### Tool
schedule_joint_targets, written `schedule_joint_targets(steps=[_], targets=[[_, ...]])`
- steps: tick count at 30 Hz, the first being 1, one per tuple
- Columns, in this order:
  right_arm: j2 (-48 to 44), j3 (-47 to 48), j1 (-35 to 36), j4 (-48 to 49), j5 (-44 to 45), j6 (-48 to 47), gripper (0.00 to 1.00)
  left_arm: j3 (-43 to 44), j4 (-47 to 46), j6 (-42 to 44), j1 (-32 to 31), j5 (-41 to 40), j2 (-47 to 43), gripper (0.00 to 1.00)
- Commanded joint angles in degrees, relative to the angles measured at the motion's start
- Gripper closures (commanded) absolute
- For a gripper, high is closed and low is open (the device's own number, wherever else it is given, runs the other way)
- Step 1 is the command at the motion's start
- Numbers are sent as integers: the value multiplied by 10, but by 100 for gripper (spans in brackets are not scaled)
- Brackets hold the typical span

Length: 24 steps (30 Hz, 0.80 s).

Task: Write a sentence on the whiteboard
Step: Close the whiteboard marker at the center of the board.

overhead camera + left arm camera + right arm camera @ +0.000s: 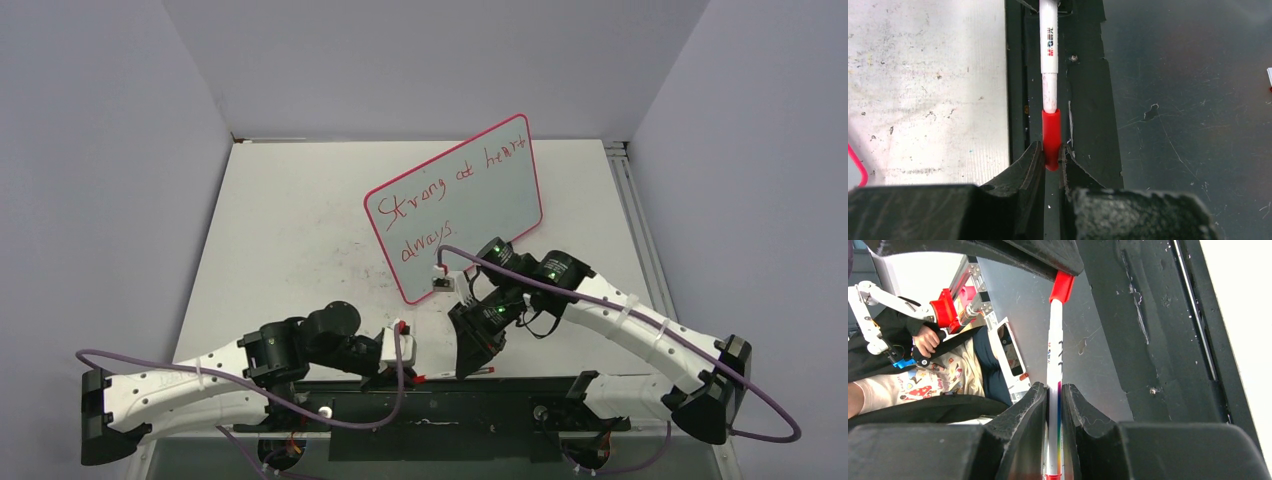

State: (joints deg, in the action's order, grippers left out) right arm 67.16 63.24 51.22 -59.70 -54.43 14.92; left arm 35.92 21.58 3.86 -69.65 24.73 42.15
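The marker's narrow neck still shows between its barrel and the red cap in the left gripper, so the robot should next push the marker (1049,50) fully into the cap with the right gripper; it's too early to lower it to the tabletop and release it.
The whiteboard (500,190) stands tilted at the middle back of the table, and a bit of its pink rim (859,167) shows in the left wrist view. The sentence (440,185) in red reads "Strong at heart always" in two lines. A white marker (1049,50) lies level over the black strip at the near edge. My left gripper (1052,150) (408,377) is shut on its red cap (1051,132). My right gripper (1054,400) (468,370) is shut on the marker's barrel (1053,355). The cap (1062,286) sits on the marker's tip.
The scuffed white tabletop (300,230) lies left of the board. A black strip (450,395) runs along the near edge under both grippers. A seated person (923,370) with a hand controller shows beyond the table edge in the right wrist view. Grey walls enclose the table.
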Motion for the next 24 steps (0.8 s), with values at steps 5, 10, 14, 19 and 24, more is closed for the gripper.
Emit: schedule_joint_targets(steps=[5, 10, 14, 19, 24], targets=[[45, 53, 12, 5, -4, -34, 95, 11, -32, -3, -5, 16, 21, 100], [64, 34, 22, 31, -2, -25, 95, 10, -34, -7, -6, 9, 18, 100], [71, 25, 29, 62, 0, -7, 95, 10, -36, -9, -6, 2, 17, 100], [87, 8, 38, 106, 0, 16, 95, 15, -35, -12, -6, -4, 31, 100], [108, 10, 53, 133, -4, 19, 95, 22, -31, -12, -6, -33, 27, 100]])
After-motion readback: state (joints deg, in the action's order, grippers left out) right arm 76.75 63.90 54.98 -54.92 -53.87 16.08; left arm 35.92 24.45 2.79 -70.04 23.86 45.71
